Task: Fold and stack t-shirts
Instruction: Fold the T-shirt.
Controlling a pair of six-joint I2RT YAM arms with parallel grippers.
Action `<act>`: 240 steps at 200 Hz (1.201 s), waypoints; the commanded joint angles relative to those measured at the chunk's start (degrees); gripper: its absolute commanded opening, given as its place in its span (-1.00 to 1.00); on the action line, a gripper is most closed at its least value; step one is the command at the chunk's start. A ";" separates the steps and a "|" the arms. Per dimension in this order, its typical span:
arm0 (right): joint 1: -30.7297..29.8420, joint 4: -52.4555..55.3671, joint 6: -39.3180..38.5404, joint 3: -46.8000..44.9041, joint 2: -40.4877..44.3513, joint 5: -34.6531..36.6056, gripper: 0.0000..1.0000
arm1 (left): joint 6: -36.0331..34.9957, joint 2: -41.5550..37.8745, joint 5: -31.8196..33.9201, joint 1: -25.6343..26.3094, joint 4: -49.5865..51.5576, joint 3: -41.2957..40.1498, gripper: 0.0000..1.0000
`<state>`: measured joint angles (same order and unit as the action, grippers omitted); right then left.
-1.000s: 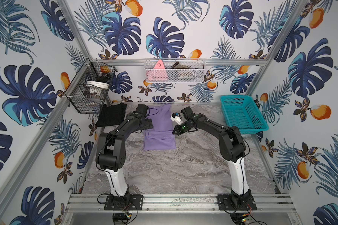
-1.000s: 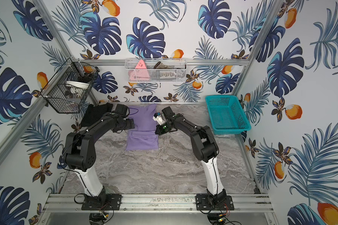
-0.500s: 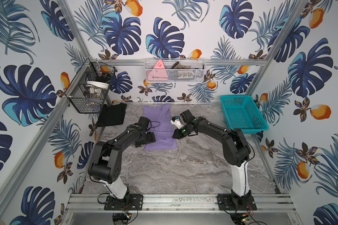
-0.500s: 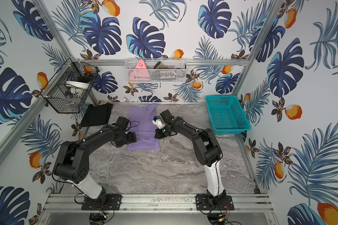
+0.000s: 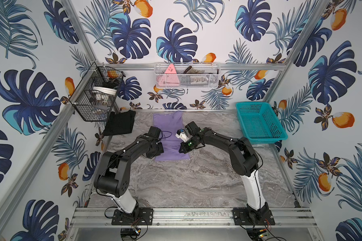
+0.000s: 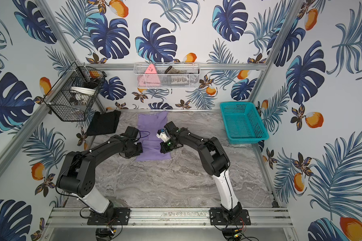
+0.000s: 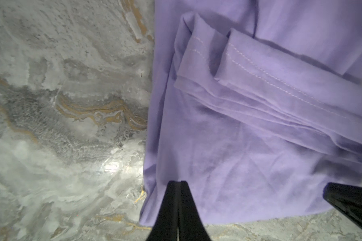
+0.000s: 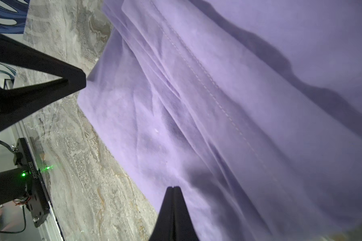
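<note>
The right gripper moves outward next with its fingers shut and will push the folded part toward the shirt's far end (image 5: 181, 117), since the folded part lies bunched mid-shirt.
The lavender t-shirt (image 5: 167, 123) (image 6: 153, 123) lies on the marble table as a long narrow strip, with a folded band and stitched hem across its middle (image 7: 259, 83) (image 8: 217, 104). A black folded t-shirt (image 5: 119, 125) (image 6: 104, 125) rests at the back left. My left gripper (image 5: 158, 149) (image 7: 178, 182) is shut, pinching fabric just inside the lavender shirt's left edge near its front corner. At the right edge near the front, my right gripper (image 5: 183, 149) (image 8: 172, 187) is shut on the fabric too. No lettering or collar shows.
A teal basket (image 5: 265, 138) stands at the back right of the table. A black wire basket (image 5: 96, 98) hangs on the left wall above the black shirt. On the back wall, a white mesh tray (image 5: 186, 83) holds a pink triangular item (image 5: 170, 70).
Both arms came forward from the back part of the lavender shirt to its near end. The left gripper went from open to shut, and the right closed fully. The shirt lies as before.
</note>
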<state>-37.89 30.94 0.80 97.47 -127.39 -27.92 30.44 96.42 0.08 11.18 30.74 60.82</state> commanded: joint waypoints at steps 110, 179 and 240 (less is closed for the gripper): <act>1.38 0.04 -3.65 22.27 -14.83 7.23 -1.00 | -3.55 3.99 5.56 3.75 -0.22 -0.46 -1.00; 4.70 -8.33 -2.55 46.50 -26.66 25.94 -1.00 | -4.13 4.50 5.72 3.75 1.24 0.79 -1.00; 9.64 0.20 5.05 30.79 -12.32 12.29 0.44 | -4.73 0.65 3.47 1.86 6.32 5.67 -0.22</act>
<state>-30.33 25.67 1.23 138.37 -147.39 -5.43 25.85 98.91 5.10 14.39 34.13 64.49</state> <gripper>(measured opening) 0.479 0.087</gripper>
